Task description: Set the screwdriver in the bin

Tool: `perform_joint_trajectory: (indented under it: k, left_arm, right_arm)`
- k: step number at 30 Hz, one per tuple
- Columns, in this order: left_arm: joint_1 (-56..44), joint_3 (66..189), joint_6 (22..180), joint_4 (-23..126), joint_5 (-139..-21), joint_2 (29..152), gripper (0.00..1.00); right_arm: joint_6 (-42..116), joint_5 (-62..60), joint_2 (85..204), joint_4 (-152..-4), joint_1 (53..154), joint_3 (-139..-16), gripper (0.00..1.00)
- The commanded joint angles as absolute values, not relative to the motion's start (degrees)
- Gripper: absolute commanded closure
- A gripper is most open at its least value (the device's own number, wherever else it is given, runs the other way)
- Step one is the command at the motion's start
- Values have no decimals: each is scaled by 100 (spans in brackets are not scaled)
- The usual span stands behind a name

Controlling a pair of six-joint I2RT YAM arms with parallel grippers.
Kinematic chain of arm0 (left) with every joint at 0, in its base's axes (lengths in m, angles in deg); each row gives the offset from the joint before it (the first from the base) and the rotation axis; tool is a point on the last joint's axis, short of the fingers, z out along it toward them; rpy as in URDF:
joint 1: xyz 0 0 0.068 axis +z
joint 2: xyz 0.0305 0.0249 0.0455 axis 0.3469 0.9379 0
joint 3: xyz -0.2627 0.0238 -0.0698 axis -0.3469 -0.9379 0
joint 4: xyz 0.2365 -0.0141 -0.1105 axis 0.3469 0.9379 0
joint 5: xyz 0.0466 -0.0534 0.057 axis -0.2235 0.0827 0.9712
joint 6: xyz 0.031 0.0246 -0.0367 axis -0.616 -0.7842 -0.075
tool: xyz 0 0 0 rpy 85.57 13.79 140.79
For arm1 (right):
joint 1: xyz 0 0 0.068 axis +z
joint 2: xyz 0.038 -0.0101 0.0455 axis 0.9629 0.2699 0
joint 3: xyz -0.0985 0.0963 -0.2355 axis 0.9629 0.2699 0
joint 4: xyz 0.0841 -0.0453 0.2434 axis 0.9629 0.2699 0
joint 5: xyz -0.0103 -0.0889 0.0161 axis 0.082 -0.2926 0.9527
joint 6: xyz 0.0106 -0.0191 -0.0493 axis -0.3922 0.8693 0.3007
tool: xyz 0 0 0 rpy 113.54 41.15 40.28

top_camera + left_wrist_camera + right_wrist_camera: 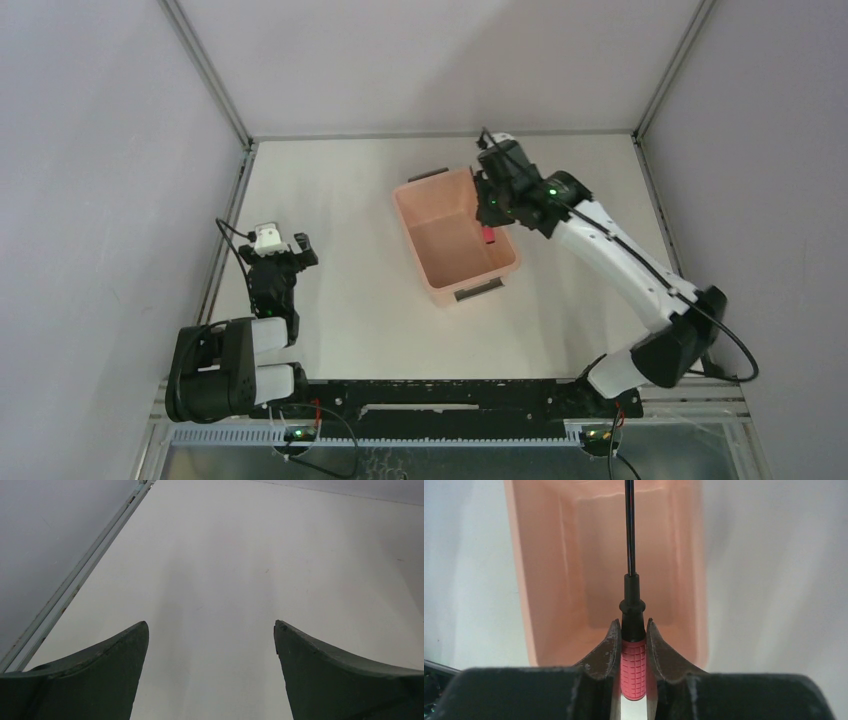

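My right gripper holds the screwdriver, and the screwdriver's red handle hangs over the bin's rim. I will lower my right gripper past the bin's rim toward the middle of the bin's bottom and let go of the screwdriver.
The salmon-pink bin stands on the table a little right of centre, with a dark grey handle at each short end. My right gripper is over the bin's right rim and is shut on the screwdriver. In the right wrist view the fingers clamp the red gridded handle, and the thin black shaft points out over the inside of the bin. My left gripper is open and empty over the left of the table; its view shows bare table between the fingers.
The white table is boxed in by grey walls with metal rails along the left and right edges. A black cable loops by the right arm's base.
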State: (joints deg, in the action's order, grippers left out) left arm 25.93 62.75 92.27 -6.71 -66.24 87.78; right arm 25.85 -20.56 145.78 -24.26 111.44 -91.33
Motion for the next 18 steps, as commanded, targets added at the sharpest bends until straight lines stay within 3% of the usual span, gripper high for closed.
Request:
perform_joint_trajectory:
  k: [1,18]
  left_arm:
    - [2575,6541,9131,-807,-6594,8723,0]
    - [2566,6543,9132,-806,-6594,8723,0]
  right_arm:
    - [2288,-2030,15213,-2760,11409,-9431,87]
    - [1167,-2188,17268,-3811,11392,-8869,84]
